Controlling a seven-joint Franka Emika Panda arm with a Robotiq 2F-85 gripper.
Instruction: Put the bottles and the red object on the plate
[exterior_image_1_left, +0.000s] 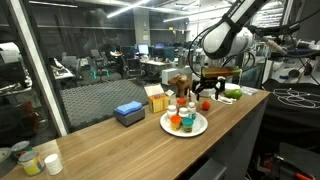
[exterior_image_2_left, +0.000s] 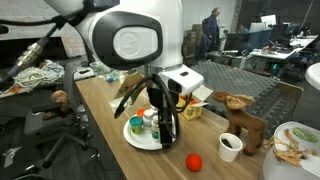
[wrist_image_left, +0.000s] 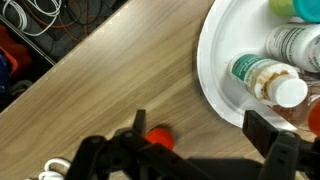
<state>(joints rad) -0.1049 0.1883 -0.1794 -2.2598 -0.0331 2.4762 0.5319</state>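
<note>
My gripper moves away from the plate (exterior_image_2_left: 132, 139) next and lowers its open fingers around the red object (exterior_image_2_left: 193, 161), since that still rests on the tabletop outside the plate's rim.
The white plate (wrist_image_left: 215, 75) (exterior_image_1_left: 199, 128) (exterior_image_2_left: 132, 139) carries several small bottles. In the wrist view a green-labelled bottle with a white cap (wrist_image_left: 268, 78) lies on it beside another white bottle (wrist_image_left: 292, 42). In both exterior views the bottles (exterior_image_1_left: 186, 117) (exterior_image_2_left: 149, 120) stand close together on the plate. A small red object (wrist_image_left: 158, 135) (exterior_image_2_left: 194, 161) rests on the wooden table just off the plate's rim, partly hidden behind one finger in the wrist view. My gripper (wrist_image_left: 202, 135) (exterior_image_2_left: 166, 128) (exterior_image_1_left: 207, 92) hangs open over the table at the plate's edge, holding nothing.
A blue box (exterior_image_1_left: 129, 113) and a yellow box (exterior_image_1_left: 156, 100) stand behind the plate. A white cup (exterior_image_2_left: 230, 146), a wooden animal figure (exterior_image_2_left: 240, 116) and a second plate with scraps (exterior_image_2_left: 296, 146) sit further along the table. Cables (wrist_image_left: 30, 25) lie beyond the table edge.
</note>
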